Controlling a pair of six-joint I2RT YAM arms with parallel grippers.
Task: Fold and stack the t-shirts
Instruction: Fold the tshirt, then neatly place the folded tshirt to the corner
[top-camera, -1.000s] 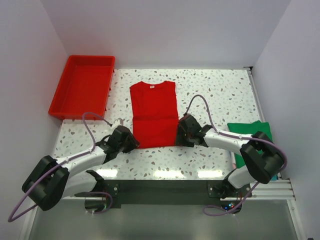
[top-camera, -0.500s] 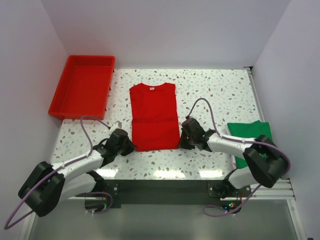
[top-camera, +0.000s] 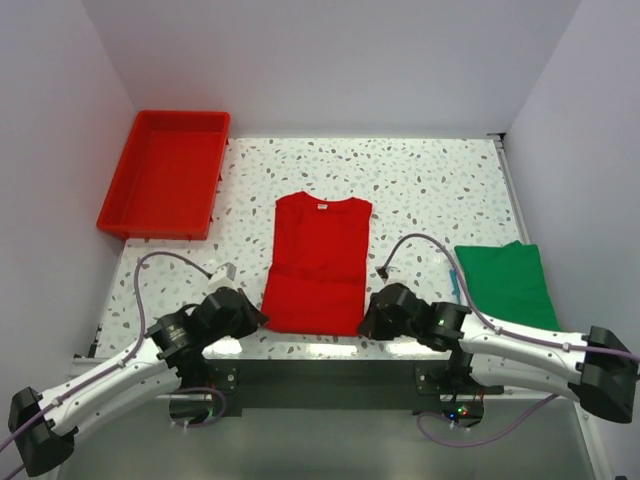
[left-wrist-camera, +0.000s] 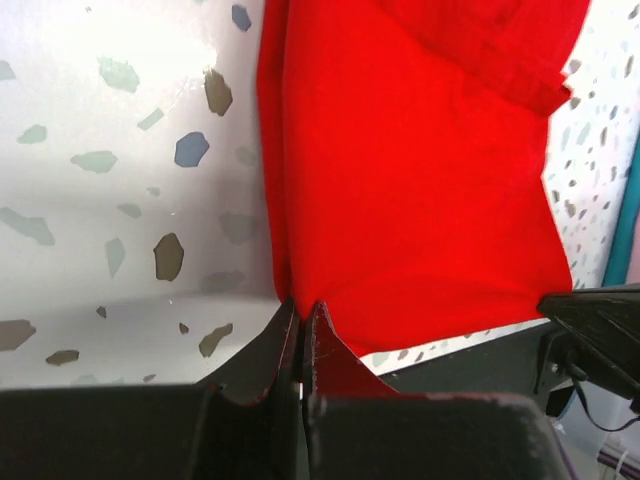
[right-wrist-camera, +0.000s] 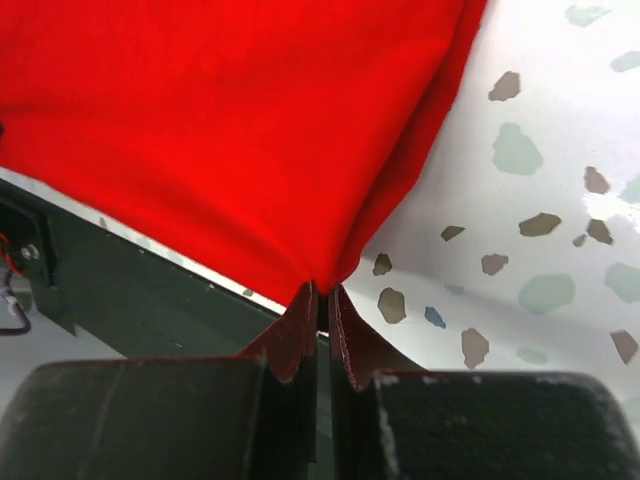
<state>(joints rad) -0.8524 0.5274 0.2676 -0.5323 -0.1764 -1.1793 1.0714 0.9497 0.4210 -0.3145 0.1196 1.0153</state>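
The robot's left gripper will next carry the t-shirt's hem up and outward and let go of it above the t-shirt's tray-side shoulder, which is outward of the gripper because the t-shirt lies lengthwise.
A bright red t-shirt with sides folded in lies lengthwise mid-table, its neck label at the far end and its hem at the table's near edge. My left gripper is shut on the hem's left corner. My right gripper is shut on the hem's right corner. Both wrist views show the red cloth stretched away from the pinched corners. A folded green t-shirt lies at the right.
A rigid red plastic tray stands at the far left, nothing in it. The speckled tabletop ends at a dark front rail right behind my grippers. A teal strip lies beside the green shirt. White walls enclose the table.
Both grippers have drawn back toward the near edge, dragging the red shirt's hem with them. The whole shirt has slid nearer and slightly right, and lies longer.
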